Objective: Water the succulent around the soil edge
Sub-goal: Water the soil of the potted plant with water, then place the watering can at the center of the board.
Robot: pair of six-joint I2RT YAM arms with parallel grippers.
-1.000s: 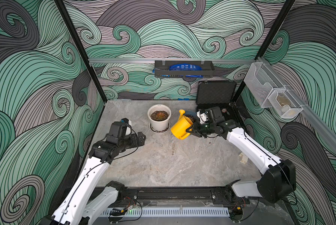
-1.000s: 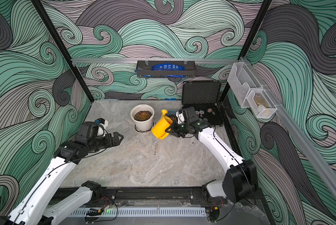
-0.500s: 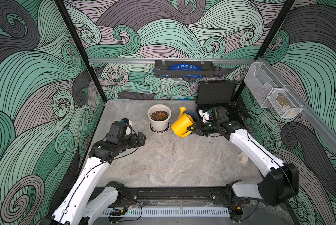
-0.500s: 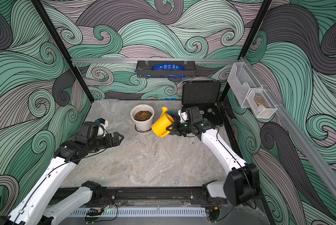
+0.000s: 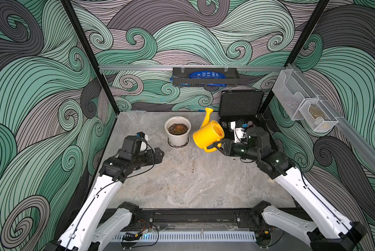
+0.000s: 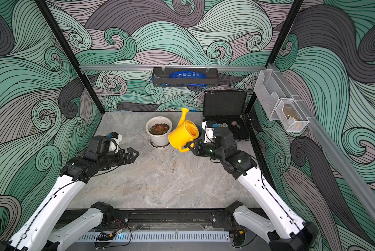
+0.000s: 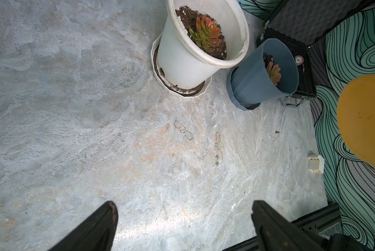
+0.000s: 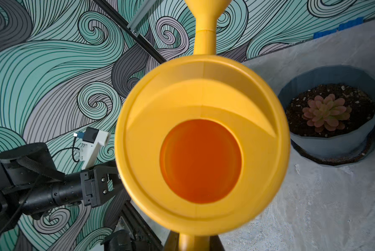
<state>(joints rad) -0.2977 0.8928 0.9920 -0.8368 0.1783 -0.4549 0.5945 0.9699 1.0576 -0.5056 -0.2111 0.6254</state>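
I should next pull my right gripper back, turn the can level, lower it and release the handle, as bare tabletop before the pots lies below and back.
A reddish-green succulent grows in dark soil in a white pot on a saucer at the back of the table. A second, pinker succulent sits in a blue-grey pot just right of it; the can hides this pot in both top views. My right gripper is shut on the handle of the yellow watering can. The can hangs right of the white pot, spout pointing up toward the back wall. My left gripper stands open and empty, left of the pot.
An open black case stands at the back right corner behind the can. A black shelf and clear bins hang on the walls. A small white piece lies by the right wall. Dried water rings mark the tabletop.
The right gripper has lifted the watering can up and slightly right, tipping it back so the spout now points upward instead of toward the pots. The left arm has not moved.
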